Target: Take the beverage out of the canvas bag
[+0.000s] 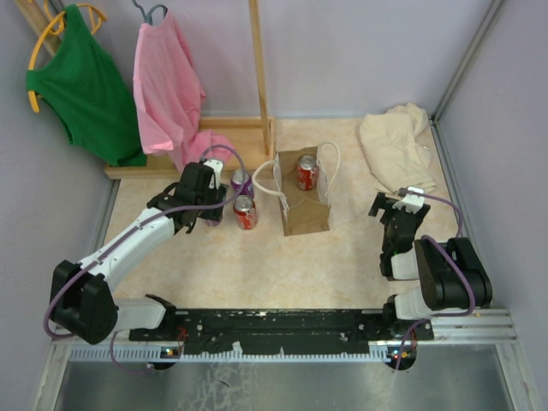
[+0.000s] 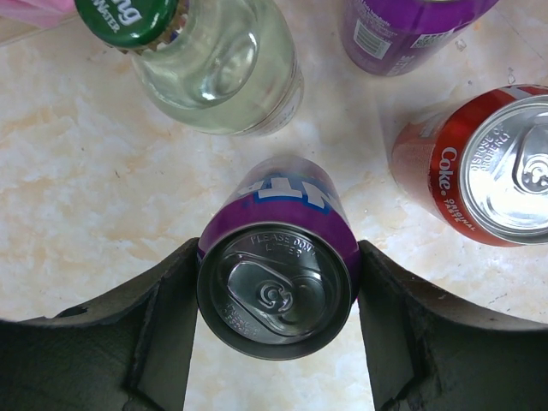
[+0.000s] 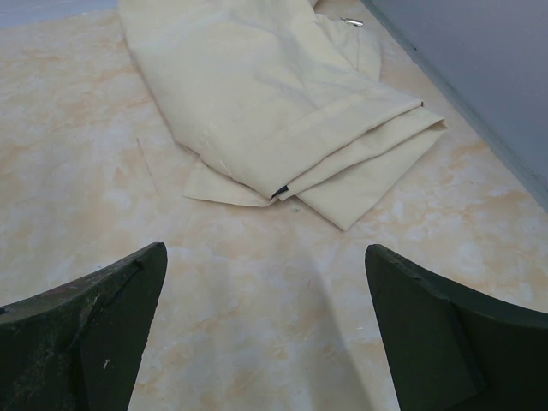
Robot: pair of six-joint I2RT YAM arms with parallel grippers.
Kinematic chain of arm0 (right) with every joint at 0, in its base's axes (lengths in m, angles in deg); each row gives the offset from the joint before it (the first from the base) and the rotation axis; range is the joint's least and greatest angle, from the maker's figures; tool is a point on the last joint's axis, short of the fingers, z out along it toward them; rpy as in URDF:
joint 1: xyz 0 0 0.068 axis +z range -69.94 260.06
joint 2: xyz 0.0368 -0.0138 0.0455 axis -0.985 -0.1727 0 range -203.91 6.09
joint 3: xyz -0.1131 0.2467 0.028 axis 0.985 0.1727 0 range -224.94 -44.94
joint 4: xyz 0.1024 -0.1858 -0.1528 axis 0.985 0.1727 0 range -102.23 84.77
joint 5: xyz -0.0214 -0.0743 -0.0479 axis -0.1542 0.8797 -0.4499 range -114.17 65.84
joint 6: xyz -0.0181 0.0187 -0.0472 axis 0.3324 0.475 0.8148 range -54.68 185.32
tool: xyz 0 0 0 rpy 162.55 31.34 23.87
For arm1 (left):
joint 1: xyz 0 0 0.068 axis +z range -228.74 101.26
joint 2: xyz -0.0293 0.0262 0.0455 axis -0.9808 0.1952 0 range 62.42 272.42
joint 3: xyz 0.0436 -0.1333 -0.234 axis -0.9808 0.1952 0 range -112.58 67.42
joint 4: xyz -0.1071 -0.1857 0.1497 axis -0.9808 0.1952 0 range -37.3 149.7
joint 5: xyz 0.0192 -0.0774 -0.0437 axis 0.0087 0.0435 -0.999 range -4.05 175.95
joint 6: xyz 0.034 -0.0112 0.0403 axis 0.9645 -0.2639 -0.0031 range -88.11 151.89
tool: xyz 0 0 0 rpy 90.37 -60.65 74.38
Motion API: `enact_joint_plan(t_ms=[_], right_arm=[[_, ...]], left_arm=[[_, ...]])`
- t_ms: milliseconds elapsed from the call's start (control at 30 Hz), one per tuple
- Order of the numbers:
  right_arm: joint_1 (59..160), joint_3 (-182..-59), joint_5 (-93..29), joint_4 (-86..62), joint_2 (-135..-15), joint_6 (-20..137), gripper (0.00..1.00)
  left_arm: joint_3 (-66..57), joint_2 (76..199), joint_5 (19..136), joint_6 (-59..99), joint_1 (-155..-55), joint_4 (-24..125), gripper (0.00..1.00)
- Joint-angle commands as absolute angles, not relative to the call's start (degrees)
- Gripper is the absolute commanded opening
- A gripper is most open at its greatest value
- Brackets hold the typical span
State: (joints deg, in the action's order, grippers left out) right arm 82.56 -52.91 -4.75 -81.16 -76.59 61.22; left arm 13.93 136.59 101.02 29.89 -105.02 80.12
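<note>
My left gripper should next lower the purple can upright onto the clear spot on the bare table, beside the bottle and the red Coke can.
The tan paper bag [image 1: 305,214] with white rope handles stands upright at mid-table. A red cola can [image 1: 306,172] stands inside its open top. My left gripper [image 1: 204,205] is left of the bag, apart from it. In the left wrist view this gripper [image 2: 278,253] is shut on an upright purple can [image 2: 276,291], with a finger against each side. My right gripper [image 1: 396,207] is right of the bag; in its wrist view it [image 3: 265,257] is open and empty above bare table.
Next to the held can stand a clear bottle with a green cap [image 2: 214,68], another purple can [image 2: 411,26] [image 1: 241,181] and a red Coke can [image 2: 488,163] [image 1: 245,211]. A pale beige cloth heap [image 1: 396,145] [image 3: 282,103] lies at the far right. A wooden clothes rack [image 1: 257,68] holds green and pink garments at the far left.
</note>
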Motion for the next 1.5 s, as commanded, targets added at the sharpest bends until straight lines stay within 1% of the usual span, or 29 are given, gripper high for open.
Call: enact_joint_plan(t_ms=[0,133,200,233,333,400,600,667,700,767,833,867,900,933,1233,1367,1467], right_arm=[[82.9,-54.3,-4.1,-83.6,-76.6,61.1,0.99],[82.9,-54.3,-4.1,-83.6,-76.6,61.2,0.99],[82.9,-54.3,-4.0,-83.6,-76.6,61.1,0.99],[82.8,-54.3,-4.1,-83.6,-76.7,61.1,0.99],[82.9,-54.3,-4.1,-83.6,-76.6,61.2,0.99],[82.8,-54.3,-4.1,-83.5,-76.6,61.2,0.99],[82.9,-54.3,-4.1,-83.6,-76.6,61.2,0.99],[82.9,-54.3,-4.1,-83.6,-76.6,61.2,0.99],[82.9,-54.3,-4.0,-83.6,-76.6,61.1,0.99],[82.9,-54.3,-4.1,-83.5,-76.6,61.2,0.99],[82.8,-54.3,-4.0,-83.6,-76.6,61.1,0.99],[82.9,-54.3,-4.1,-83.5,-76.6,61.1,0.99],[82.9,-54.3,-4.0,-83.6,-76.6,61.1,0.99],[82.9,-54.3,-4.1,-83.5,-76.6,61.1,0.99],[82.9,-54.3,-4.1,-83.5,-76.6,61.2,0.99],[82.9,-54.4,-4.1,-83.5,-76.6,61.1,0.99],[82.9,-54.4,-4.0,-83.5,-76.6,61.2,0.99]], left_arm=[[11.9,137.4,99.2,29.2,-103.8,77.6,0.0],[11.6,139.1,96.6,28.8,-102.2,78.4,0.02],[11.2,139.8,96.0,28.7,-101.8,79.0,0.05],[11.1,140.1,95.8,28.7,-101.6,79.2,0.09],[10.8,140.8,95.8,28.6,-101.3,79.3,0.25],[10.6,141.3,95.8,28.5,-101.1,79.3,0.3],[10.4,141.9,94.7,28.5,-100.8,78.8,0.33],[10.3,142.0,94.4,28.4,-100.7,78.5,0.37],[10.3,142.1,94.4,28.4,-100.7,78.5,0.42],[9.7,142.5,94.8,27.9,-100.6,78.9,0.57],[8.9,143.0,95.7,27.5,-100.5,79.9,0.66],[8.4,143.2,95.9,27.3,-100.6,80.6,0.78],[7.9,143.1,96.1,27.2,-100.6,81.4,0.95],[7.4,142.9,96.2,27.2,-100.6,81.8,0.99],[1.5,136.4,95.3,28.9,-100.6,83.7,1.0],[-2.9,132.6,88.9,32.6,-100.8,82.5,1.0],[-4.2,129.0,83.0,34.6,-101.7,76.8,1.0]])
